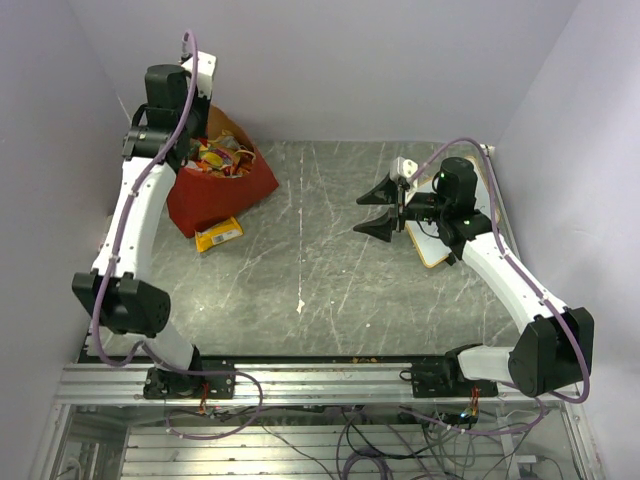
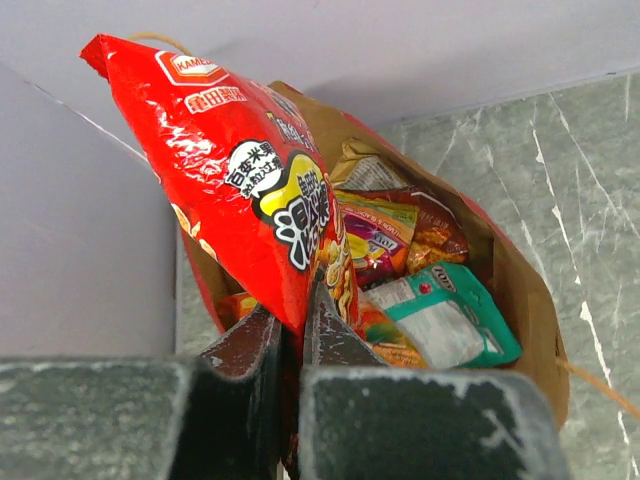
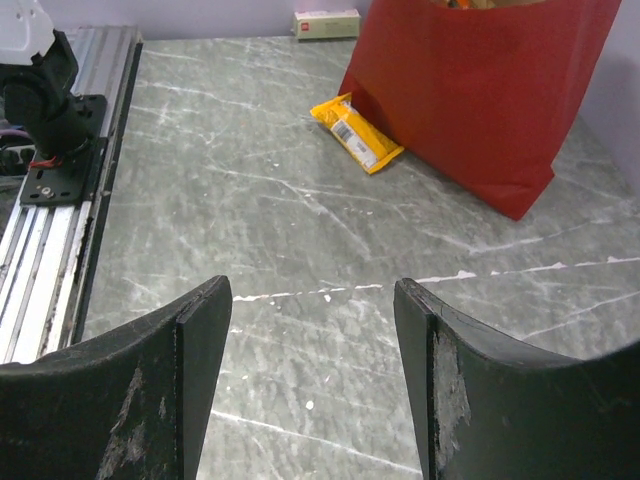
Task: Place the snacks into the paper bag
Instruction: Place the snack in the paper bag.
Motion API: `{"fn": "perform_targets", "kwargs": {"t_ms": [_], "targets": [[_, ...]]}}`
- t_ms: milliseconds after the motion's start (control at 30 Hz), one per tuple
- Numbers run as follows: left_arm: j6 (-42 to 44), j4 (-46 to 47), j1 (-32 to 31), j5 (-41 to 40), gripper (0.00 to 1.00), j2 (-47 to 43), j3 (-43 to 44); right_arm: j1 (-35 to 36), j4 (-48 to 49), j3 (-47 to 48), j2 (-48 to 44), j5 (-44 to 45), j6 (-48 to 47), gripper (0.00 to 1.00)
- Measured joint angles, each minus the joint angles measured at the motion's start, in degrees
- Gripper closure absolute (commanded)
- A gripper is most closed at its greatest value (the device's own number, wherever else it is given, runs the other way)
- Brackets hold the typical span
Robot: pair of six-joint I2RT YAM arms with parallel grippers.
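Observation:
Next, my left gripper lowers the chips bag [image 2: 230, 170], still sticking out, and releases it where the teal packet [image 2: 450, 315] lies. The packet is below the gripper, to its right in the wrist view.
My left gripper [image 2: 297, 320] is shut on the lower edge of a big orange-red chips bag [image 2: 230, 170], which stands up over the open mouth of the red paper bag [image 1: 215, 200]. Inside the bag's brown lining [image 2: 520, 290] lie a teal packet [image 2: 450, 315], a brown-gold packet [image 2: 435, 235] and a multicolour one [image 2: 375, 240]. An orange-yellow packet [image 1: 219, 234] lies flat on the table beside the paper bag [image 3: 480, 90], and the same packet [image 3: 357, 133] shows in the right wrist view. My right gripper [image 1: 380, 210] hovers open and empty over the table's middle right, its jaws [image 3: 312, 290] wide apart.
A white board with an orange edge [image 1: 432, 245] lies under the right arm. A small white box [image 3: 326, 22] sits by the left wall. The left arm's base [image 3: 50, 90] and metal rail [image 1: 300, 380] line the near edge. Purple walls close in around the paper bag's corner.

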Motion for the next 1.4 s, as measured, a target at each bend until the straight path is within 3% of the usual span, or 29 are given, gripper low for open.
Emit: {"fn": "perform_targets", "kwargs": {"t_ms": [233, 867, 1267, 1400], "targets": [[-8.04, 1.62, 1.75, 1.62, 0.93, 6.05, 0.46, -0.09, 0.57, -2.36, -0.52, 0.0, 0.24, 0.34], [-27.12, 7.72, 2.99, 6.34, 0.92, 6.49, -9.07, -0.22, 3.54, -3.06, -0.83, -0.09, 3.23, 0.32], [-29.51, 8.52, 2.99, 12.31, 0.76, 11.8, -9.03, -1.14, 4.26, -3.08, -1.86, 1.38, 5.4, 0.29], [-29.62, 8.5, 2.99, 13.99, 0.63, 12.17, -8.96, -1.55, 4.48, -3.08, -2.25, 2.05, 5.68, 0.26]]}}
